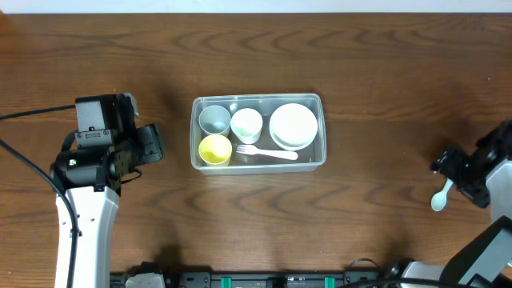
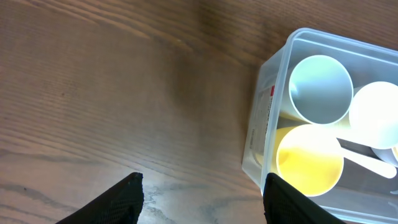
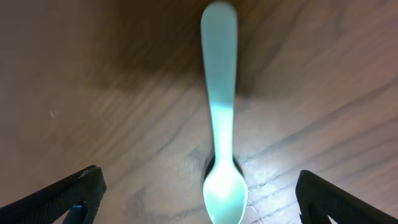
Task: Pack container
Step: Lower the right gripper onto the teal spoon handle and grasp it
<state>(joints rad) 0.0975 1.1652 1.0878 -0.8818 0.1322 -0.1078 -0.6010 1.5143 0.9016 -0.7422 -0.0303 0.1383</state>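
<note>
The robot's right gripper should next go down onto the pale green spoon's neck (image 1: 446,187) (image 3: 222,146) and close, because that narrow part is below the gripper, between the spread fingers.
The clear container (image 1: 196,128) sits mid-table, holding a grey cup (image 1: 214,118), a white cup (image 1: 246,124), a yellow cup (image 1: 214,150), a white bowl (image 1: 294,126) and a white fork (image 1: 268,153). Its left end shows in the left wrist view (image 2: 261,130). My left gripper (image 1: 152,144) is open and empty just left of the container, its fingers (image 2: 202,196) apart over bare wood. A pale green spoon (image 1: 441,198) lies on the table at the far right. My right gripper (image 1: 456,178) is open over it, the spoon (image 3: 221,124) lying between the spread fingers (image 3: 199,193), untouched.
The wooden table (image 1: 360,64) runs to a pale edge at the back. Black cables trail at the far left (image 1: 24,160) and connectors lie along the front edge (image 1: 280,280).
</note>
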